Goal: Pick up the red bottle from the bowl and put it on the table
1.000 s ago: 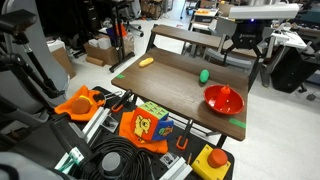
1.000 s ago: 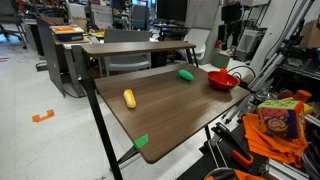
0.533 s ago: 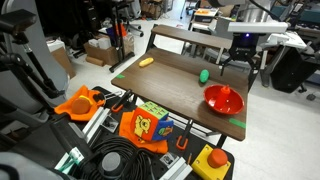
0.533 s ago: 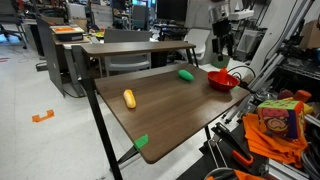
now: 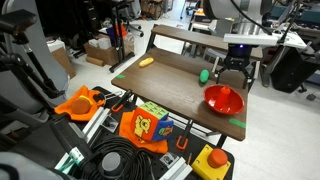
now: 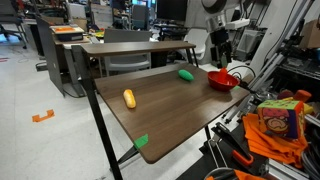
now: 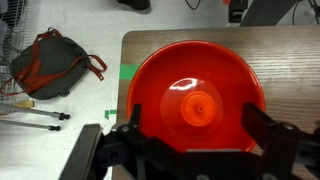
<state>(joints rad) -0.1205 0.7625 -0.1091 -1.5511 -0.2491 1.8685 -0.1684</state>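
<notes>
The red bottle stands upright at the centre of the bowl with room around it, so my gripper should next go down over the bottle's top, with one finger on either side.
A red bowl stands near a corner of the wooden table; it also shows in the other exterior view. In the wrist view the bowl takes up the middle of the frame, with the red bottle upright at its centre, seen from above. The bottle's top shows plainly in both exterior views. My gripper is open, directly above the bowl, one finger to either side of the bottle and not touching it. It hangs above the bowl in both exterior views.
A green object and a yellow object lie on the table. Green tape marks sit at the table edges. A dark bag lies on the floor. Cluttered toys and cables sit beside the table.
The arm has come down and moved over the bowl. The gripper is lower than a second ago. The bowl and the other objects have not moved.
</notes>
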